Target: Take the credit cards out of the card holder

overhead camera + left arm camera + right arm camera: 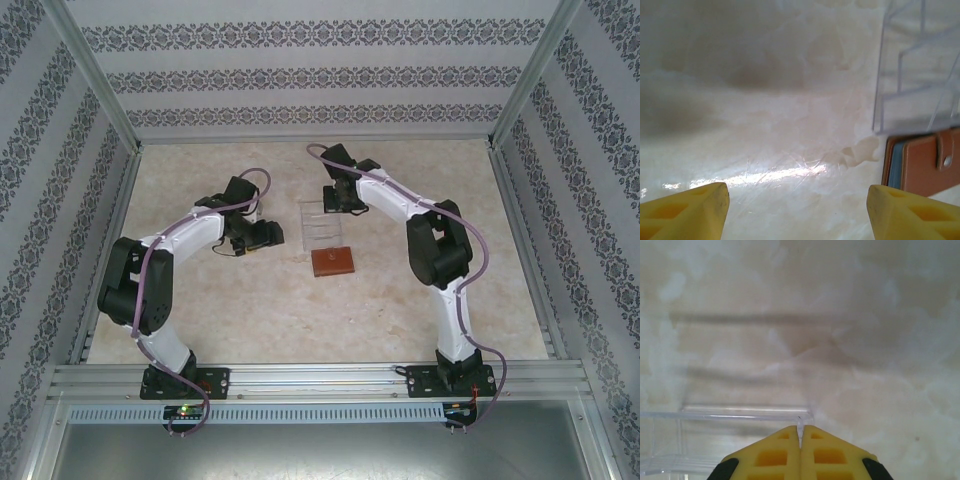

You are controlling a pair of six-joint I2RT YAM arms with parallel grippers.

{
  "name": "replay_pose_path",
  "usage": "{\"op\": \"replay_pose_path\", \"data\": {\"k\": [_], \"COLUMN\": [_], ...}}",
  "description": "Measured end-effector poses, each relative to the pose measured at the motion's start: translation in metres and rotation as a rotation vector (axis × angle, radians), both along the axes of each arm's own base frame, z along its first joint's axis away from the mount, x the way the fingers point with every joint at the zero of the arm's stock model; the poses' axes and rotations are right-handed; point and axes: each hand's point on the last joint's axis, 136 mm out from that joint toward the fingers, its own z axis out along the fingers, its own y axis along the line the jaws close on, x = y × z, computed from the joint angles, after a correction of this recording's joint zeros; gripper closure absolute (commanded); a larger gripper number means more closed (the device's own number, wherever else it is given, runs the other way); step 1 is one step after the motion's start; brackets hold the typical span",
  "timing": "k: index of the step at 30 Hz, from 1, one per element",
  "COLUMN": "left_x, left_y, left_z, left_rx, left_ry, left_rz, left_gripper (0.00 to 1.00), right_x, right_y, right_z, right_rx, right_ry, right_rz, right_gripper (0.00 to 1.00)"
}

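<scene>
The clear tray slides outward onto free table next, away from the card holder at the tray's near edge. Then my right gripper releases the tray's side.
The card holder, a small reddish-brown leather wallet, lies folded shut on the table just in front of a clear plastic tray. In the left wrist view the card holder shows a grey-blue inner edge and a strap tab with a snap. The credit cards are hidden. My left gripper stands open over bare table, left of the holder, with nothing between its fingers. My right gripper is shut on the thin far-right wall of the clear tray.
The marble-patterned table is fenced by patterned walls and a metal frame. The clear tray touches or nearly touches the holder's far side. Free room lies to the left and in front of the holder.
</scene>
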Motion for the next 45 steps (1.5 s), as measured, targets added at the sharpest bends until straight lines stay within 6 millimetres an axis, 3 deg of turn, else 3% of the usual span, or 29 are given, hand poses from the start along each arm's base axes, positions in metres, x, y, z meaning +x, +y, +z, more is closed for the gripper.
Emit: {"op": "replay_pose_path", "data": {"k": [5, 15, 19, 32, 35, 40, 45], "left_x": [0.006, 0.013, 0.012, 0.000, -0.007, -0.021, -0.035], "left_y": [0.000, -0.004, -0.009, -0.034, -0.047, -0.057, -0.072], "left_z": [0.005, 0.002, 0.001, 0.006, 0.004, -0.005, -0.012], "left_rx": [-0.002, -0.012, -0.039, -0.112, -0.127, -0.153, -0.207], "left_ry": [-0.013, -0.003, 0.010, 0.033, 0.041, 0.074, 0.100], "left_rz": [-0.002, -0.006, -0.022, -0.086, -0.115, -0.128, -0.141], "left_gripper": [0.27, 0.27, 0.28, 0.35, 0.37, 0.51, 0.57], "right_x": [-0.013, 0.019, 0.035, 0.029, 0.022, -0.006, -0.043], "right_y": [-0.005, -0.004, 0.005, 0.002, -0.001, -0.013, -0.025], "right_z": [0.001, 0.017, 0.020, 0.020, 0.031, 0.049, 0.035], "right_rx": [-0.015, 0.008, 0.032, 0.026, 0.042, 0.114, 0.158], "right_ry": [0.005, -0.102, -0.128, -0.100, -0.096, -0.060, 0.031], "right_rz": [-0.025, -0.080, -0.078, -0.058, -0.025, 0.034, 0.087], "right_gripper": [1.00, 0.99, 0.92, 0.76, 0.71, 0.69, 0.66]}}
